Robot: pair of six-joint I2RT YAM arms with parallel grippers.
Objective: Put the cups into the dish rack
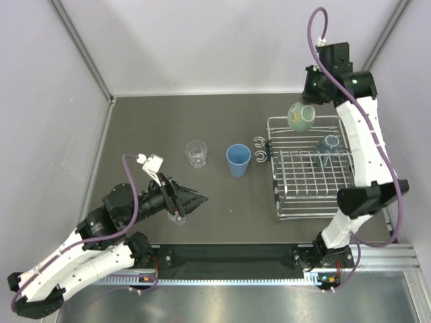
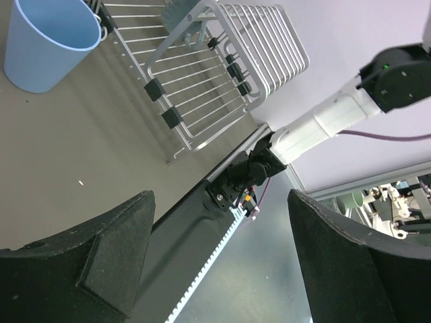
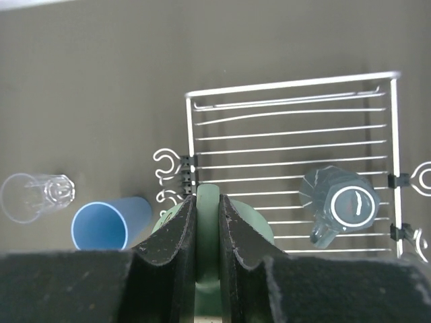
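Observation:
I should next move my right gripper back and down to release the pale green mug (image 1: 300, 116) onto the rack wires beside the dark teal mug, because that part of the rack is bare.
My right gripper (image 1: 304, 108) is shut on the handle of a pale green mug (image 1: 300, 116), held in the air over the far left corner of the silver wire dish rack (image 1: 310, 196). In the right wrist view the pads (image 3: 183, 225) clamp the green handle (image 3: 207, 202). A dark teal mug (image 1: 328, 145) sits upside down in the rack (image 3: 289, 114). A blue tumbler (image 1: 238, 160) and a clear tumbler (image 1: 196, 153) stand upright left of the rack. My left gripper (image 1: 195, 200) is open and empty, held well above the table, with a smaller clear tumbler (image 1: 177, 217) standing below it.
Two curled hooks (image 1: 259, 149) stick out of the rack's left side toward the blue tumbler. The left wrist view shows the blue tumbler (image 2: 47, 40), the rack (image 2: 202, 108) and the right arm's base (image 2: 249, 171). Grey walls close in the table.

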